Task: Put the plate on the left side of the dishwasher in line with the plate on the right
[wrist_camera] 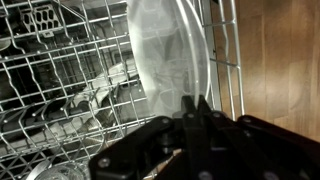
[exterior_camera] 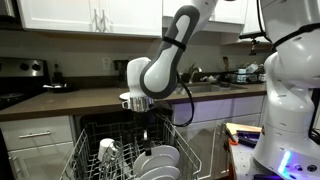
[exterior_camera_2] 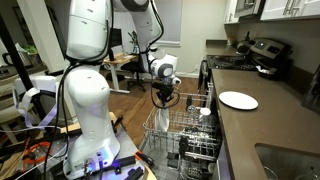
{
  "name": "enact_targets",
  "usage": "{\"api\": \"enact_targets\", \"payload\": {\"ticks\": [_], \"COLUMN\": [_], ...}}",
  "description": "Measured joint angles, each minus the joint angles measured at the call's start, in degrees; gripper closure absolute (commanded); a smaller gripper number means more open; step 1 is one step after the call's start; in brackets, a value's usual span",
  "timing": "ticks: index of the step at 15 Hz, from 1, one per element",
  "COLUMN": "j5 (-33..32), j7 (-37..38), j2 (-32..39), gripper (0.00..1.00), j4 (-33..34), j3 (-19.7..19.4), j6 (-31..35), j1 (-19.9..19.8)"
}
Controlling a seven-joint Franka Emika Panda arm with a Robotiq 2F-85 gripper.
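The held plate is already upright like the standing white plates, so my gripper will next lower into the rack beside them and release its rim.
In the wrist view my gripper (wrist_camera: 195, 103) has its fingers pressed together on the rim of a pale, glassy plate (wrist_camera: 165, 50). The plate stands upright at the side of the dishwasher rack (wrist_camera: 60, 90). In both exterior views the gripper (exterior_camera: 142, 108) (exterior_camera_2: 166, 97) hangs just above the pulled-out rack (exterior_camera: 95, 150) (exterior_camera_2: 190, 125). Another white plate (exterior_camera: 158, 162) stands in the rack in front of it. The held plate is plain to see below the gripper in the second exterior view.
A white plate (exterior_camera_2: 238, 100) lies on the dark countertop (exterior_camera_2: 270, 125) beside the dishwasher. A cup (exterior_camera: 108, 150) sits in the rack. The sink (exterior_camera_2: 290, 160) and a stove (exterior_camera_2: 262, 52) flank the counter. A white robot body (exterior_camera_2: 85, 90) stands close by.
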Motion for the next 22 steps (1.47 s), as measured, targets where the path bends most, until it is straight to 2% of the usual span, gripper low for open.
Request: {"api": "enact_targets", "payload": {"ticks": [6,13,20,21,22], "j5": [-2.1,-2.6,-2.6,-2.6,-2.5], "j7": [-2.6,-5.4,-5.4,-5.4,-5.4], "j2": [3.7,11.5,11.7,11.7,11.7], "gripper": [0.99,0.99,0.99,0.85,0.77], "j4": [2.8,9.2,9.4,9.3,9.3], "j3": [0.0,0.8,1.8,1.9,2.0], "j6": [0.5,0.5,0.3,0.3,0.3], "j1": [-0.1,-0.2,-1.6,-1.7,-1.8]}}
